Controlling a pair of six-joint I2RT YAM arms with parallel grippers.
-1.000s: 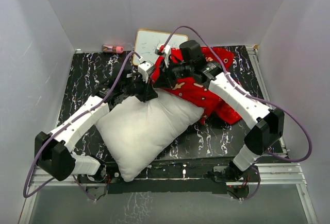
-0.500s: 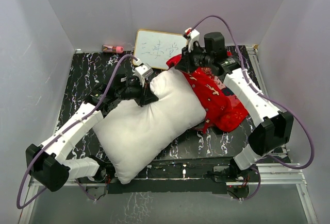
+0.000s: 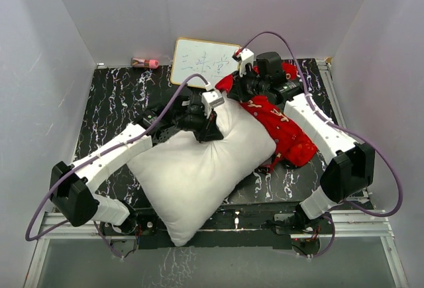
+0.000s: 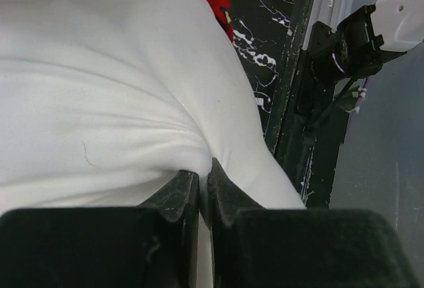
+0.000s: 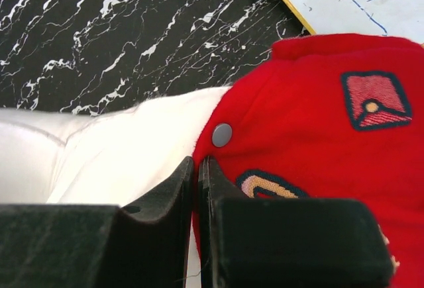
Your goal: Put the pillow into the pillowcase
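Note:
The pillow is lying at a slant, so my left gripper will next pull the pillow's fold to the left in the top view and a little outward, and then open.
The white pillow (image 3: 199, 169) lies slantwise on the black marbled table, its far right corner tucked against the red pillowcase (image 3: 286, 129). My left gripper (image 3: 212, 128) is shut on a fold of the pillow (image 4: 99, 89) near that corner, the cloth pinched between the jaws (image 4: 199, 174). The right gripper (image 3: 240, 84) is shut on the pillowcase's edge (image 5: 318, 136), just below a grey snap button (image 5: 222, 134), holding it over the pillow's corner (image 5: 112, 149). How deep the corner sits inside the case is hidden.
A small framed whiteboard (image 3: 202, 63) leans on the back wall behind both grippers. A small pink object (image 3: 144, 63) lies at the back left. White walls close three sides; a metal rail (image 3: 334, 99) runs along the right edge.
The left gripper has pushed the pillow to the right and a little toward the front. The right gripper pulled the pillowcase's edge to the right and a little toward the back; it now sits over the far corner.

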